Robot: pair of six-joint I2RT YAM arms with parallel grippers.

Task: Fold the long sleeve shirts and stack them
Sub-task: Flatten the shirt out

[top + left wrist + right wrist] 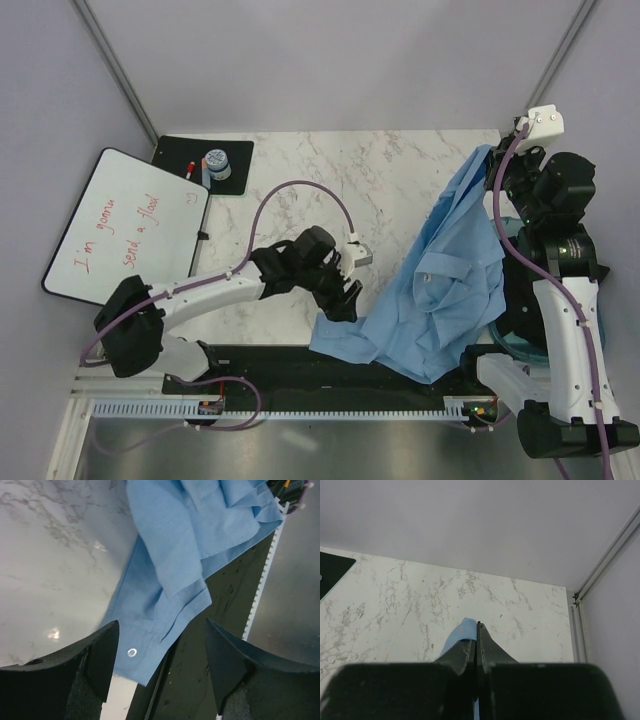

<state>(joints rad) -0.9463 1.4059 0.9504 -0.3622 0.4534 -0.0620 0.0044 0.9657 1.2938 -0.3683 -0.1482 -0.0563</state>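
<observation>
My left gripper is going to slide to the right in the top view next, past the shirt's cuff, to the shirt flap's lower tip (373, 320) (175, 587) that sticks out over the sleeve, and close there.
One long sleeve shirt (448, 270), light blue, hangs crumpled from the right side of the marble table down to its near edge. My right gripper (497, 165) holds its upper end raised. In the right wrist view the right gripper (478, 627) is shut, with a tip of blue shirt cloth (461, 633) pinched between the fingers. My left gripper (345, 298) hovers open just left of the shirt's lower corner. In the left wrist view the left gripper (161, 630) stands wide over a cuff with a metal snap (132, 652); the shirt (185, 535) touches neither finger.
A whiteboard (125, 235) with red writing lies at the far left. Behind it is a black mat (200, 160) with a small jar (217, 165) and a red marker. A black strip (290, 368) and a white cable rail (300, 408) run along the near edge.
</observation>
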